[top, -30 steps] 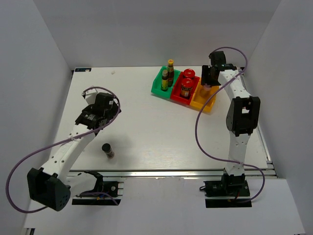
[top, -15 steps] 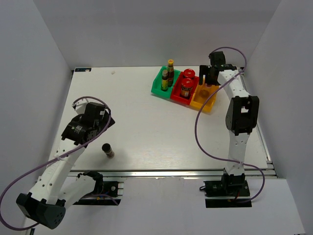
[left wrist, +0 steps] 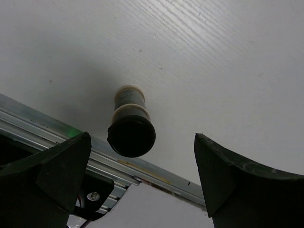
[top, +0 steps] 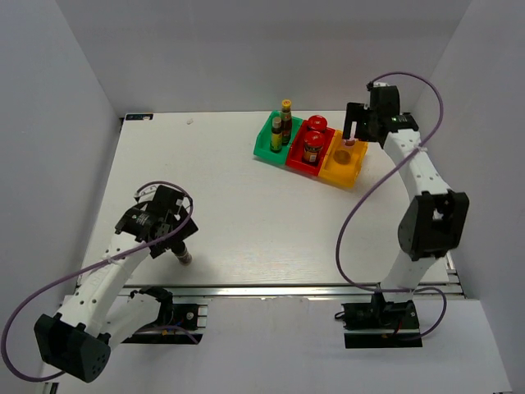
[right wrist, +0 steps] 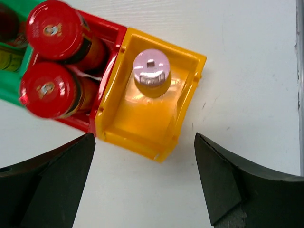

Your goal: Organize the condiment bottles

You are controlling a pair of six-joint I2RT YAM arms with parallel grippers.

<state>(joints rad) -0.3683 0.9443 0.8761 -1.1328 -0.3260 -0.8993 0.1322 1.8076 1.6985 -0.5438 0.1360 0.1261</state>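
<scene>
The left gripper lowers onto the shaker's black cap [top: 178, 247] [left wrist: 131, 136] below it next and closes there, because the open fingers are already on either side of that cap.
The black-capped shaker [top: 182, 253] stands upright near the table's front edge. In the left wrist view the shaker [left wrist: 130, 128] sits ahead of the jaws, and my left gripper [top: 173, 239] is open and empty beside it. The pale pink-capped bottle [right wrist: 151, 71] stands in the yellow bin [right wrist: 142, 142]. My right gripper [top: 355, 131] hovers open and empty over that bin. Two red-lidded jars [top: 312, 146] stand in the red bin [top: 299, 164]. Two yellow-capped bottles [top: 286, 111] stand in the green bin [top: 263, 148].
The three bins sit side by side at the back right of the white table [top: 246, 205]. A metal rail [left wrist: 142, 173] runs along the front edge just in front of the shaker. White walls enclose the left, back and right sides.
My left arm swung back toward the front edge and now stands at the shaker. My right gripper let go of the pink-capped bottle in the yellow bin and drew back to the right.
</scene>
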